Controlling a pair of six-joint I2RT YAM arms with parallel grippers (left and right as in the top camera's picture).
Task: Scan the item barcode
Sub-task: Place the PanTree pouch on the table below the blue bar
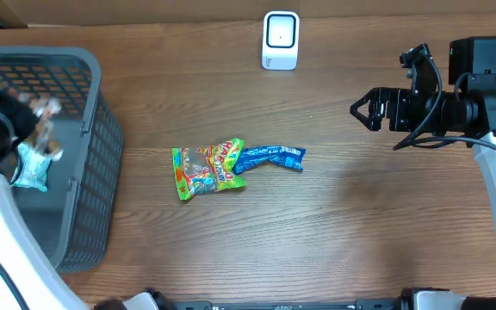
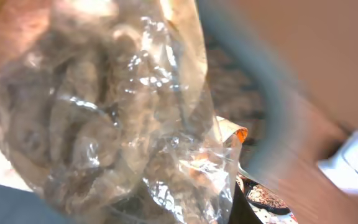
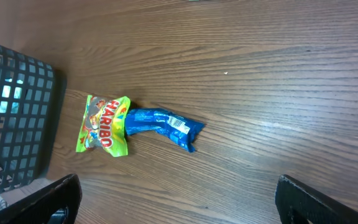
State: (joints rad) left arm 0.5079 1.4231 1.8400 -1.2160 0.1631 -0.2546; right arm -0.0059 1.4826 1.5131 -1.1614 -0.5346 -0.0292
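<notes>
The wood is bare on the tabletop by the blue packet's near edge. My left gripper should next move over the basket's rim, then down to release the bag there.
My left gripper (image 1: 31,118) is raised over the grey basket (image 1: 102,164) at the left, shut on a crinkled clear plastic bag (image 2: 117,118) with brownish contents. That bag fills the left wrist view and hides the fingers. In the overhead view it shows as a blurred pale shape (image 1: 47,109). The white scanner (image 1: 281,40) stands at the back of the table. My right gripper (image 1: 364,109) hovers over the right side of the table, open and holding nothing, its fingertips (image 3: 58,199) far apart.
A green Haribo bag (image 1: 207,170) and a blue packet (image 1: 269,158) lie touching at mid-table, also visible as the Haribo bag (image 3: 103,124) and blue packet (image 3: 163,126). A teal packet (image 1: 33,168) lies inside the basket.
</notes>
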